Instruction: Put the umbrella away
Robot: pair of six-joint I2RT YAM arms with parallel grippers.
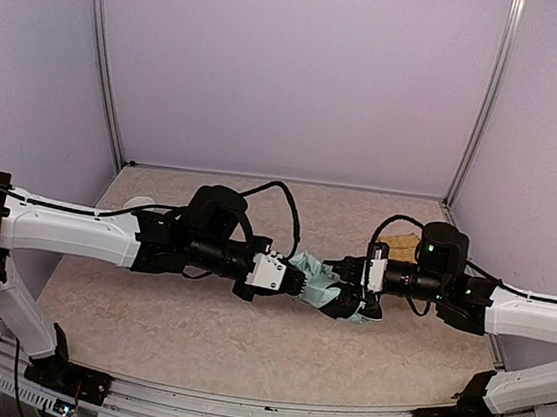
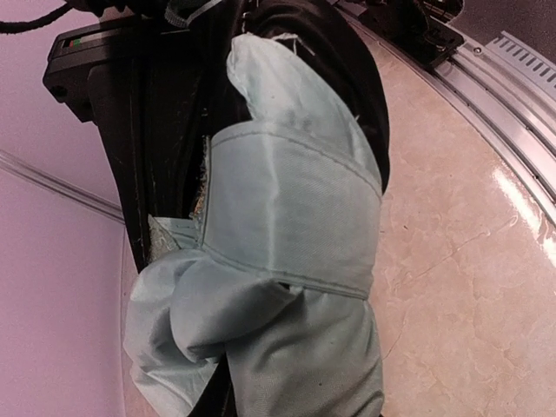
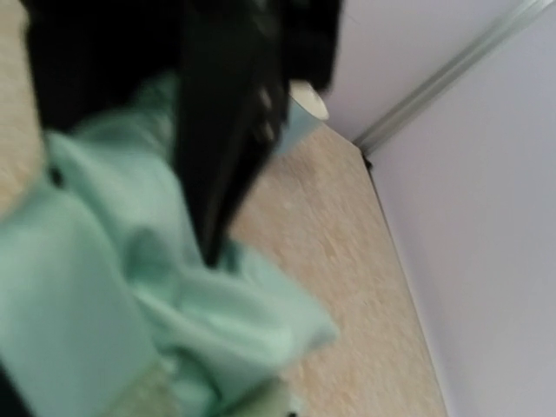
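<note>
Next, the left gripper lowers its end of the umbrella onto the bare tabletop below and releases it there, because the bundle hangs above the table.
The folded umbrella (image 1: pixel 318 286) hangs just above the table's middle, between my two grippers. It is a mint-green bundle with black underside showing at its right end. My left gripper (image 1: pixel 296 279) is shut on its left end. In the left wrist view the umbrella (image 2: pixel 295 217) fills the frame, a mint band (image 2: pixel 287 187) is wrapped across it, and one of my fingers shows along the left side of the fabric. My right gripper (image 1: pixel 347 295) is shut and pressed against the bundle's dark right end. The right wrist view is blurred, showing umbrella fabric (image 3: pixel 104 287) and a black part; whether it pinches fabric I cannot tell.
A woven straw tray (image 1: pixel 402 246) lies at the back right, behind the right wrist. A pale cup (image 1: pixel 138 202) peeks out behind the left arm at the back left; the cup (image 3: pixel 300 109) also shows blurred in the right wrist view. Lilac walls enclose the beige table (image 1: pixel 194 330).
</note>
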